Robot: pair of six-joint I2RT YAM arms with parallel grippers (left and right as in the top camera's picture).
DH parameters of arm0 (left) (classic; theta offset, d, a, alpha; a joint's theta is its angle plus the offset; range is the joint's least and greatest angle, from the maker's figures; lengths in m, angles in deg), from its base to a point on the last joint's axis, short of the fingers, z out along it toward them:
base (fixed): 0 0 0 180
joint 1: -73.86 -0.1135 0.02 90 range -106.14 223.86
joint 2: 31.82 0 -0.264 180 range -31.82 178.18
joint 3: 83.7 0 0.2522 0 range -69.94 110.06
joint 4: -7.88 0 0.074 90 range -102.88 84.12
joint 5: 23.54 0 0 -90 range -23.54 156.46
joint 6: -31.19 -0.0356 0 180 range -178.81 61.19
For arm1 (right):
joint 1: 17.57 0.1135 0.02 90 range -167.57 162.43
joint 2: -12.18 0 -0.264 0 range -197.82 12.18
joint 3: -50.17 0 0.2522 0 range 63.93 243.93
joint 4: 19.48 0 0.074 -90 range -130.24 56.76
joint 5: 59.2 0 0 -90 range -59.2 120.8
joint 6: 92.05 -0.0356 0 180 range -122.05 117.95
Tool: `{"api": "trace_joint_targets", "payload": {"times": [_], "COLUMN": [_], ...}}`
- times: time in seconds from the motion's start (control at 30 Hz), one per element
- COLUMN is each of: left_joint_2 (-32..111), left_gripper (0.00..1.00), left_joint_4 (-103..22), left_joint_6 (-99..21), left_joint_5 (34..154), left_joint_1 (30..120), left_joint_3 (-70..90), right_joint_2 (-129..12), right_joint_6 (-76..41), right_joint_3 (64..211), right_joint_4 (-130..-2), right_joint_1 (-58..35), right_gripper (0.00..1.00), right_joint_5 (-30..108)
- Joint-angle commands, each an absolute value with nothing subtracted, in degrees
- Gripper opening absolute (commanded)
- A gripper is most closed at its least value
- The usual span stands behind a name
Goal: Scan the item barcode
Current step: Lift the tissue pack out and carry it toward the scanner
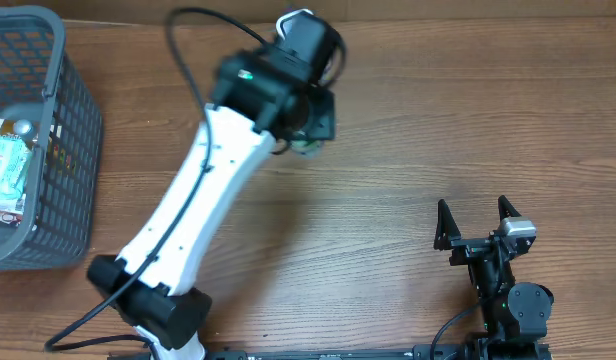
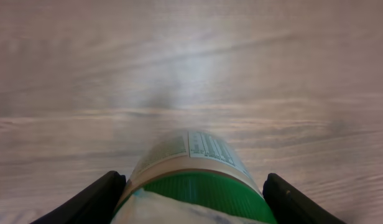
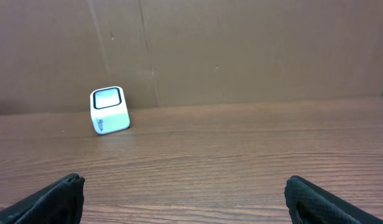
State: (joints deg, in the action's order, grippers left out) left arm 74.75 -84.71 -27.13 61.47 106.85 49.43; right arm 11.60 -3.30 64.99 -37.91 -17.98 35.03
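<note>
The bare tabletop is below my left gripper and to its right in the overhead view. I should move my left gripper down and back toward it and release the tissue pack [image 1: 306,147].
A tissue pack with a green part and a white printed label sits between the black fingers of my left gripper [image 2: 193,182], which is shut on it above the wooden table. From overhead, only a bit of green from the tissue pack shows under the left gripper [image 1: 310,128] at the upper middle. A white cube scanner [image 3: 109,110] with a glass face stands on the table against the cardboard wall. My right gripper [image 1: 474,208] rests at the lower right, open and holding nothing. No barcode can be made out.
A grey mesh basket [image 1: 78,130] at the left edge holds several packaged goods. The left arm [image 1: 188,210] stretches diagonally from the bottom left towards the top middle. A brown cardboard wall [image 3: 241,50] closes the far side of the table.
</note>
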Motion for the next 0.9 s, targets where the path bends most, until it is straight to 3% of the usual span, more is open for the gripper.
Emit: {"api": "trace_joint_targets", "payload": {"times": [0.0,0.27,0.87], "left_joint_2": [74.68,74.79,82.33], "left_gripper": [0.59,0.58,0.61], "left_joint_4": [-76.58,-52.82,-48.89], "left_joint_6": [-21.01,-16.09,-14.63], "left_joint_5": [59.55,56.14,59.00], "left_joint_1": [110.70,117.15,122.07], "left_joint_3": [39.70,18.00,15.95], "right_joint_2": [12.00,12.00,12.00], "right_joint_6": [-2.87,-2.87,-2.87], "right_joint_3": [64.37,64.37,64.37], "right_joint_4": [-37.69,-37.69,-37.69], "right_joint_1": [-18.17,-18.17,-18.17], "right_gripper": [1.00,1.00,1.00], "right_joint_5": [34.94,34.92,34.94]}}
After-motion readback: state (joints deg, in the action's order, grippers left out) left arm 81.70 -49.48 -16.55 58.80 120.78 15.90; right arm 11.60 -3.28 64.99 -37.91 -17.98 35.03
